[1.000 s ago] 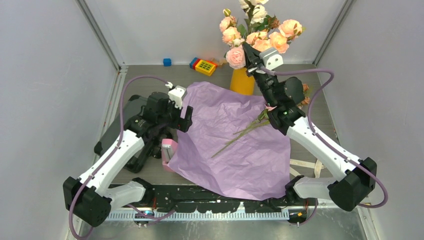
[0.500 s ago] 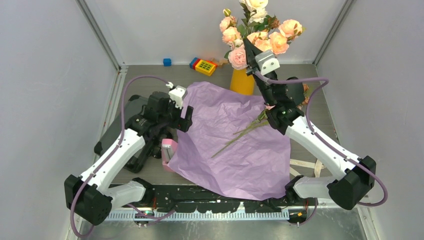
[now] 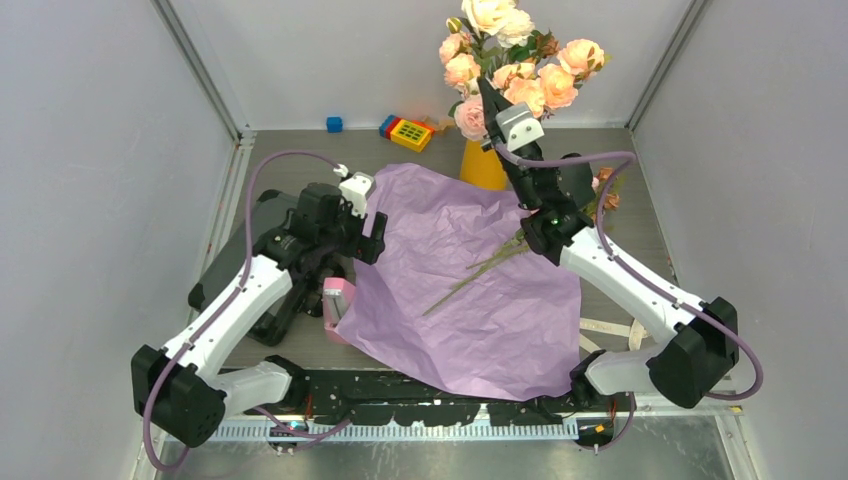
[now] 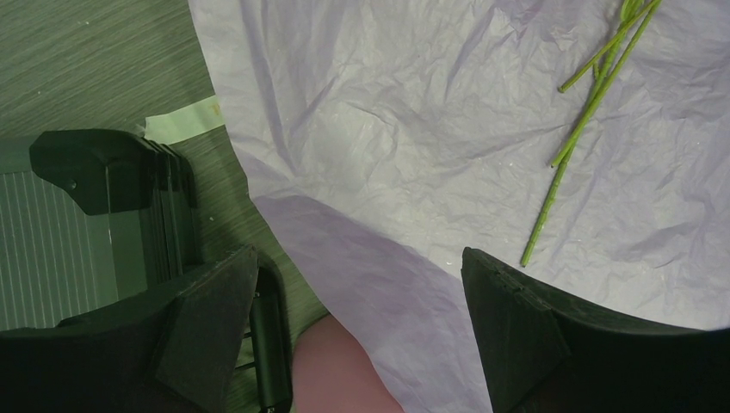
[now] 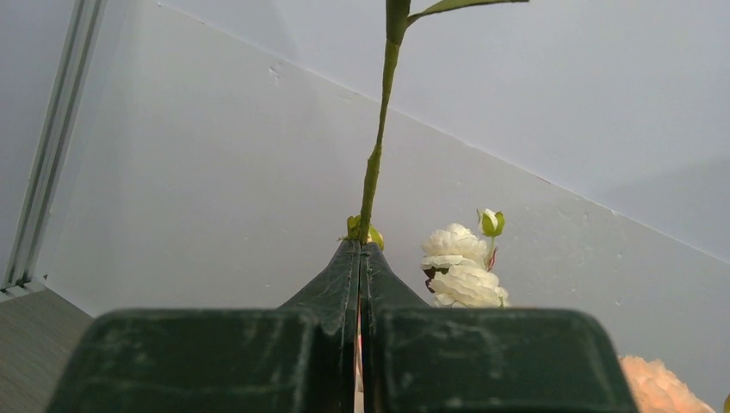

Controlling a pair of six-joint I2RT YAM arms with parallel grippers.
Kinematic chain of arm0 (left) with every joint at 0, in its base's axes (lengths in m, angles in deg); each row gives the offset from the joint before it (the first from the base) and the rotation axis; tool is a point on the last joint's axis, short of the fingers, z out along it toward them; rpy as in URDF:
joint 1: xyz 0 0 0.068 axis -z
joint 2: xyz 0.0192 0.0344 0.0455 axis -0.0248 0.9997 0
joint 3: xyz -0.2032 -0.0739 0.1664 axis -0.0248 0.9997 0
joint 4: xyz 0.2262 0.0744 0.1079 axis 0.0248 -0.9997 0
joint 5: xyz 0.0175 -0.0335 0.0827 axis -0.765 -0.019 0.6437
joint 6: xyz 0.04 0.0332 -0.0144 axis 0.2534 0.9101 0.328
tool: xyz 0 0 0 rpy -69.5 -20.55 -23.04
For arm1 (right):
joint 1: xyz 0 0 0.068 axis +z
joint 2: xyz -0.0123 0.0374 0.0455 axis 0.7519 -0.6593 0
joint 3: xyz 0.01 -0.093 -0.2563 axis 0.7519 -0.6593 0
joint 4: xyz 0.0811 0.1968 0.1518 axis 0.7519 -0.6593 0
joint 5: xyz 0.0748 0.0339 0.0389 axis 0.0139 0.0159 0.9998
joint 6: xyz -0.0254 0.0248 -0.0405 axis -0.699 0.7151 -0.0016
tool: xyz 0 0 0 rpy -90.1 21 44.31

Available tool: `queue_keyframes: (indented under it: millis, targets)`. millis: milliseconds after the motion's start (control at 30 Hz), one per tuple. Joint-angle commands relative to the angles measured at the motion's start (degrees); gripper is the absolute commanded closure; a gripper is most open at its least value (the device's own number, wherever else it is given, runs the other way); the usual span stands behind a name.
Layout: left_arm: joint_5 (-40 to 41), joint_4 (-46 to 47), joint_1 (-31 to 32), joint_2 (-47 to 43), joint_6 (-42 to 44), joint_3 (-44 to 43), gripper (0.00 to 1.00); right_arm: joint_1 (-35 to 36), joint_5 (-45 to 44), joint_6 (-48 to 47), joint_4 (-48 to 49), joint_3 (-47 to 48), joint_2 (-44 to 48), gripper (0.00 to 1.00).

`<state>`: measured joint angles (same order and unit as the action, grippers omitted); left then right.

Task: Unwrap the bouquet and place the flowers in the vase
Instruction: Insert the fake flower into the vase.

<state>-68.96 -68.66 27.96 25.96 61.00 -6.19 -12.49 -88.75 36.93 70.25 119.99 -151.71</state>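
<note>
The fingers of my right gripper are still high above the yellow-orange vase (image 3: 482, 166). Next, the gripper will move down among the roses, lower the green stem into the vase and let go of it.
The bouquet's lilac paper (image 3: 470, 300) lies spread flat, with loose green stems (image 3: 480, 268) on it. A few small rusty and pink flowers (image 3: 604, 190) show behind my right arm. The yellow-orange vase (image 3: 482, 166) stands at the back, holding big pale pink and cream roses (image 3: 520, 75). My right gripper (image 3: 484, 90) is raised among those blooms, above the vase. Its jaws (image 5: 360, 249) are shut on a thin green stem (image 5: 376, 146) that runs up out of view. My left gripper (image 3: 368, 230) hangs open over the paper's left edge (image 4: 344, 258), nothing between its fingers.
A pink block (image 3: 338, 300) sits under the paper's left edge. A blue cube (image 3: 334, 124) and a yellow-and-red toy block (image 3: 408, 131) lie at the back. Beige ribbon (image 3: 612, 330) trails by the right arm's base. A dark flat object (image 3: 235, 262) lies under the left arm.
My right gripper has risen and shifted left with the stem, moving further up among the roses over the vase. The left arm has not moved.
</note>
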Motion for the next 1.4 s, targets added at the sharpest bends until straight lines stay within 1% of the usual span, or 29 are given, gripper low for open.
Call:
queue_keyframes:
  millis: [0, 400, 833, 1367]
  targets:
    - [-0.5, 1.3, -0.3, 0.2, 0.9, -1.1, 0.09, 0.4, -1.7, -0.8, 6.8, -1.4, -1.0, 1.00]
    - [-0.8, 1.3, -0.3, 0.3, 0.9, -1.1, 0.09, 0.4, -7.0, 2.2, 9.8, -4.0, -3.3, 1.00]
    - [-1.4, 1.3, -0.4, -1.3, 0.6, -1.2, 0.09, 0.2, -16.9, 8.8, 9.0, -7.9, -2.7, 1.00]
    - [-2.4, 1.5, -0.3, -2.7, 0.3, -1.0, 0.09, -3.5, -18.8, 16.8, -0.1, -9.3, 1.2, 1.00]
